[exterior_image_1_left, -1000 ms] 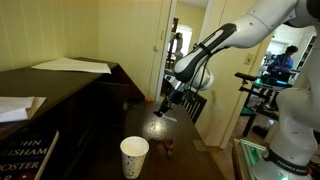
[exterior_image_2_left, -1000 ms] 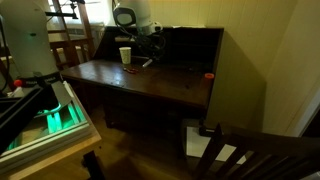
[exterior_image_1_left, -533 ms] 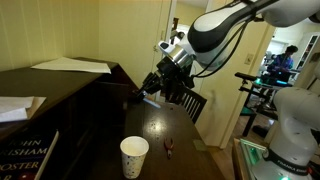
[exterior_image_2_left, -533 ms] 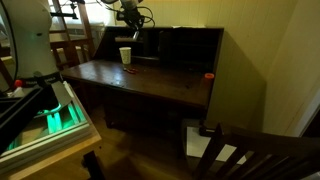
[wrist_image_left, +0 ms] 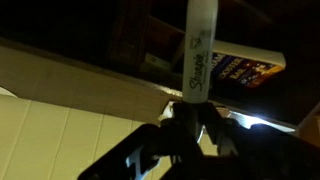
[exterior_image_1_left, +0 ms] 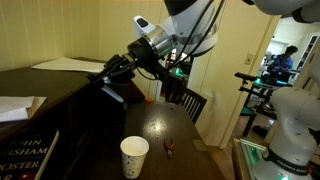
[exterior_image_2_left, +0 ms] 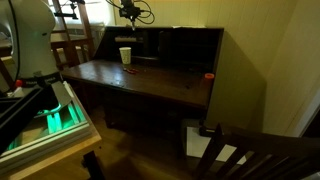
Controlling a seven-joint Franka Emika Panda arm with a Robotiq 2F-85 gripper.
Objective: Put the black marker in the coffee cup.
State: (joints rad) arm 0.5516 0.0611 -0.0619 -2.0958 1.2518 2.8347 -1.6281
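Note:
The coffee cup is upright and open below, so the robot's gripper will next go over and down to the coffee cup's opening [exterior_image_1_left: 134,145] and let go of the black marker inside.
In the wrist view my gripper [wrist_image_left: 188,115] is shut on the black marker [wrist_image_left: 197,50], a pale-looking barrel with dark lettering that sticks straight out past the fingers. In an exterior view the gripper [exterior_image_1_left: 106,78] is raised high over the dark desk, behind and to the left of the coffee cup [exterior_image_1_left: 134,156]. The marker is too small to make out there. The white paper cup stands upright near the desk's shelves, and it also shows in an exterior view [exterior_image_2_left: 125,56] with the gripper [exterior_image_2_left: 128,12] above it.
A small pair of red-handled pliers [exterior_image_1_left: 170,150] lies on the desk [exterior_image_1_left: 190,155] right of the cup. Papers [exterior_image_1_left: 70,66] and books [exterior_image_1_left: 25,155] lie on the left. A wooden chair [exterior_image_1_left: 190,102] stands behind the desk. A small red object [exterior_image_2_left: 208,75] sits on the desk's far end.
The arm rose from low over the desk, right of the cup, and swung up and left with the marker still held. The cup and pliers have not moved.

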